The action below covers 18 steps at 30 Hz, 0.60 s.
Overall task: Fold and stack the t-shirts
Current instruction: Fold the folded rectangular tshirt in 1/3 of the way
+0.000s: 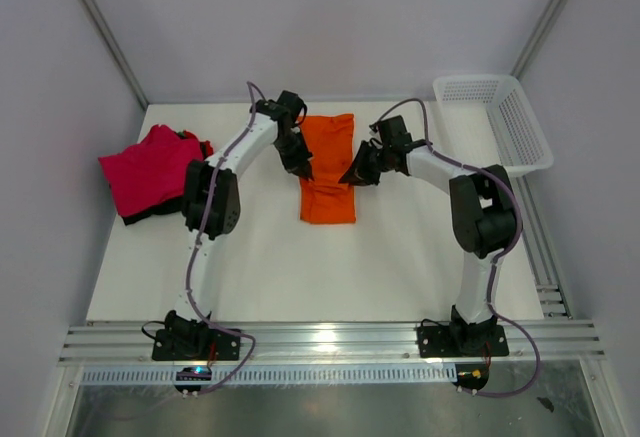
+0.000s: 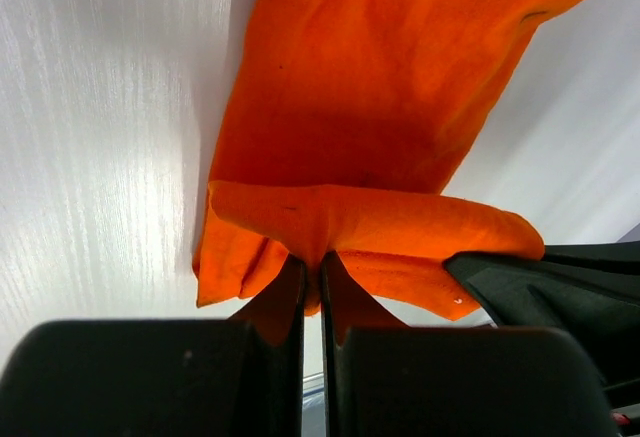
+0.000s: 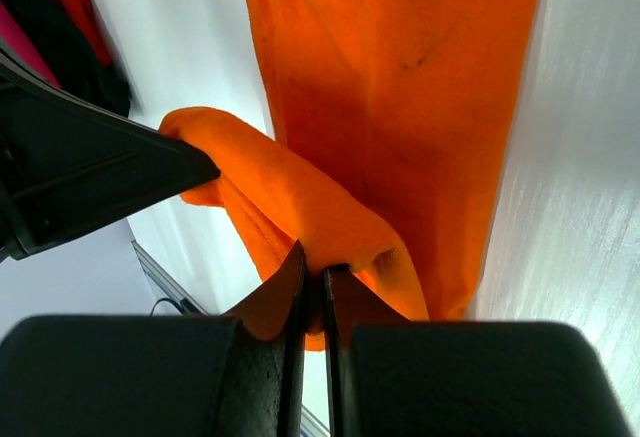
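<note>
I will next lower my right gripper a bit and move it toward the orange t-shirt's long edge on the basket side.
The bright orange t-shirt lies as a long strip in the middle of the table, its near end lifted and doubled over. My left gripper is shut on the left side of that raised end. My right gripper is shut on its right side. Between the two grips the cloth hangs as a fold above the flat part of the shirt. A magenta-pink t-shirt sits crumpled at the table's left edge, with black cloth showing under it.
A white plastic mesh basket stands at the back right corner. Grey walls close in the table on three sides. The arm bases are bolted to a metal rail at the near edge.
</note>
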Tool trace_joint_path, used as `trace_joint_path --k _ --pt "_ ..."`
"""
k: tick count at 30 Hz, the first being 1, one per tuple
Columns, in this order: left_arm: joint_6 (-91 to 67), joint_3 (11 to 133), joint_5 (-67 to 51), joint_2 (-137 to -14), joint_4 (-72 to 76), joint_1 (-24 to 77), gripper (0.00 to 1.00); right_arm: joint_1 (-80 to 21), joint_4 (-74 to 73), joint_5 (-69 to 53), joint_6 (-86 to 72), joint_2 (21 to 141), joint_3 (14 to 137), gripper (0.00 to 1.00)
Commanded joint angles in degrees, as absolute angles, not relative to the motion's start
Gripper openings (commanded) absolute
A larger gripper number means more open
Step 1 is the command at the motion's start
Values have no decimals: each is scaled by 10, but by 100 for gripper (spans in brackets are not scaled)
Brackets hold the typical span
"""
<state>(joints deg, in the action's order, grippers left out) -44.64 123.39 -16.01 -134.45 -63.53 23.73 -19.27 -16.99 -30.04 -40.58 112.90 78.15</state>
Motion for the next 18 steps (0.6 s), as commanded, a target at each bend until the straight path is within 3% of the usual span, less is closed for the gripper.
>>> trace_joint_path --k 1,15,17,18 --pt "-417 1250 -153 -1357 -648 222 0 -185 -185 -302 -395 1129 786 3" --pt "-403 1246 -170 -1370 -629 213 0 -185 -183 -282 -396 1145 787 3" --pt "-393 1245 -178 -1370 -627 212 5 -185 -183 -276 -398 1147 787 3" --pt "-389 1245 -182 -1370 -626 213 12 -185 -182 -273 -398 1147 786 3"
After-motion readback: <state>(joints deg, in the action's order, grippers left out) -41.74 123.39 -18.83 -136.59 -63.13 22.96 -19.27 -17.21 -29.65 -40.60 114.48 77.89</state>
